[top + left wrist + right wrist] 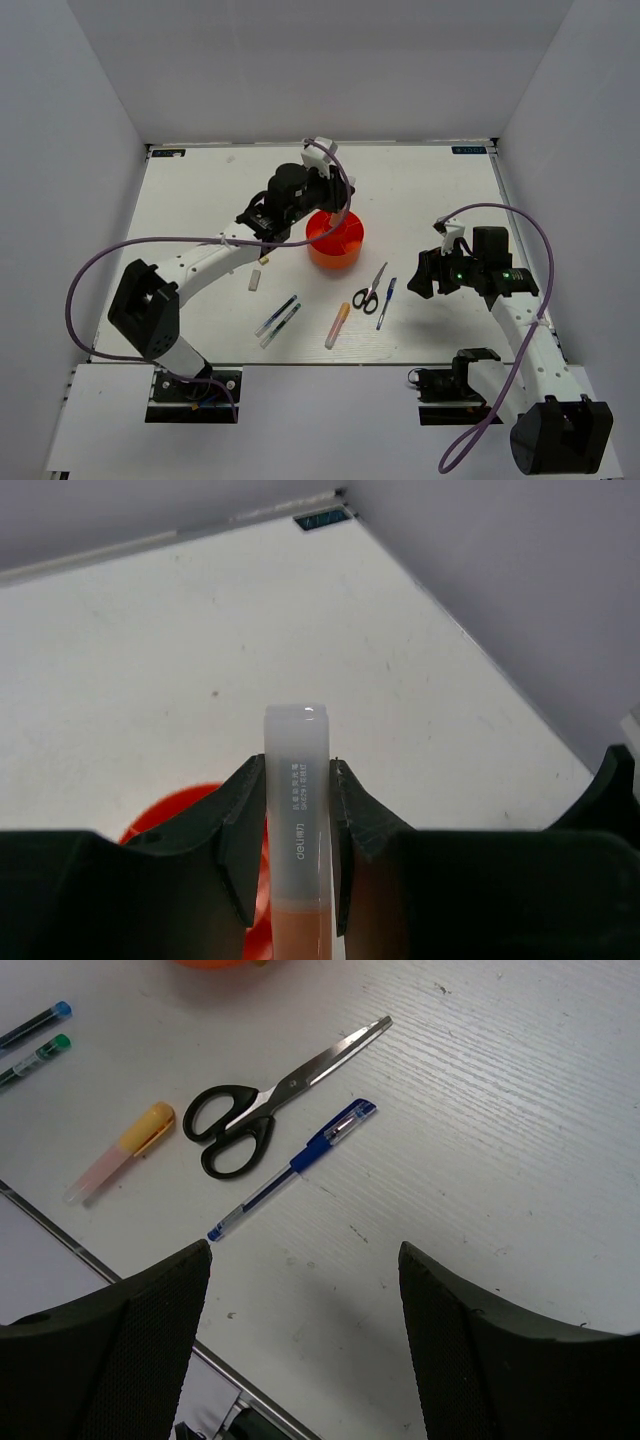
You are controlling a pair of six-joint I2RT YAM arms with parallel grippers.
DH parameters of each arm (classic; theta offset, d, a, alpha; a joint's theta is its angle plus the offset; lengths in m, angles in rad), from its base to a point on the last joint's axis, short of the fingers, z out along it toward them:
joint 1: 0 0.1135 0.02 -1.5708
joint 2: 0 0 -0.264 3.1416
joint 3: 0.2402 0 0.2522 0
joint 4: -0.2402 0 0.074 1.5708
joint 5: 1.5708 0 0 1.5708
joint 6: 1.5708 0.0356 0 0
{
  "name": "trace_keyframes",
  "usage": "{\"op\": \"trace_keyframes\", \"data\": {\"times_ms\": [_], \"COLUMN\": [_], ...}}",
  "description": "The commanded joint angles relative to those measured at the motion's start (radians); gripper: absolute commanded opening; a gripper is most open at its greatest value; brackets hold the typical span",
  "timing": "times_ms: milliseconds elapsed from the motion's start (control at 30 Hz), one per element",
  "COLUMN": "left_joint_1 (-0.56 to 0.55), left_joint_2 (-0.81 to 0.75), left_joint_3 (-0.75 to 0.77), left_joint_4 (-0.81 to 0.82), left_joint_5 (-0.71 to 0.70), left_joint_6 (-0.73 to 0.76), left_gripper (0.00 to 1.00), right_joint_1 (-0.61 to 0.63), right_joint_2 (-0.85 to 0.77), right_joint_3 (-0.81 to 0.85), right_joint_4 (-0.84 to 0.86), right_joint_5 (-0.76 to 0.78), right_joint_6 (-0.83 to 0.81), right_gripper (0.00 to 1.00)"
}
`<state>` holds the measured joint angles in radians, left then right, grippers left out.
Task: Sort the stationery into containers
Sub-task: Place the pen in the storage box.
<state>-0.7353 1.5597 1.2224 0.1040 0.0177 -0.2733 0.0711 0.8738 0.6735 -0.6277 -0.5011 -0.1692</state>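
Observation:
The upright highlighter goes down in my left gripper into the round middle section of the orange-red tub [342, 250] next for release there, since it still hangs high over that opening.
My left gripper [297, 780] is shut on an orange-pink highlighter [296, 730] with a clear cap and holds it above the round orange-red tub [170, 815]. In the top view this gripper [322, 207] hangs over the tub's [342, 250] far left rim. My right gripper [305, 1260] is open and empty, above the table to the right of the blue pen [290, 1168] and the black-handled scissors [260, 1110]. A second highlighter [120, 1152] lies to their left. In the top view the right gripper [418, 275] is right of the pen [386, 302].
Two thin dark-and-clear pens [277, 318] lie side by side left of the lying highlighter [337, 325]. A beige eraser [254, 282] and a smaller one [265, 260] lie left of the tub. The table's near edge [90, 1260] runs close below the right gripper.

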Motion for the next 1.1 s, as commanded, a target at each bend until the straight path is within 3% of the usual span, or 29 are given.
{"op": "trace_keyframes", "data": {"times_ms": [0,33,200,1067], "left_joint_1": [0.045,0.06,0.106,0.149], "left_joint_2": [0.02,0.026,0.105,0.255], "left_joint_3": [-0.032,-0.072,-0.077,-0.172], "left_joint_4": [0.209,0.314,0.46,0.554], "left_joint_5": [0.125,0.136,0.243,0.261], "left_joint_6": [-0.087,-0.098,-0.156,-0.135], "left_gripper": [0.0,0.0,0.0,0.0], "right_joint_1": [-0.004,-0.002,-0.002,-0.004], "right_joint_2": [0.007,0.01,0.031,0.067], "right_joint_3": [0.035,0.035,0.037,0.04], "right_joint_4": [0.006,0.006,0.003,-0.014], "right_joint_5": [-0.027,-0.031,-0.047,-0.065], "right_joint_6": [-0.016,-0.018,-0.029,-0.059], "right_gripper": [0.78,0.78,0.78,0.81]}}
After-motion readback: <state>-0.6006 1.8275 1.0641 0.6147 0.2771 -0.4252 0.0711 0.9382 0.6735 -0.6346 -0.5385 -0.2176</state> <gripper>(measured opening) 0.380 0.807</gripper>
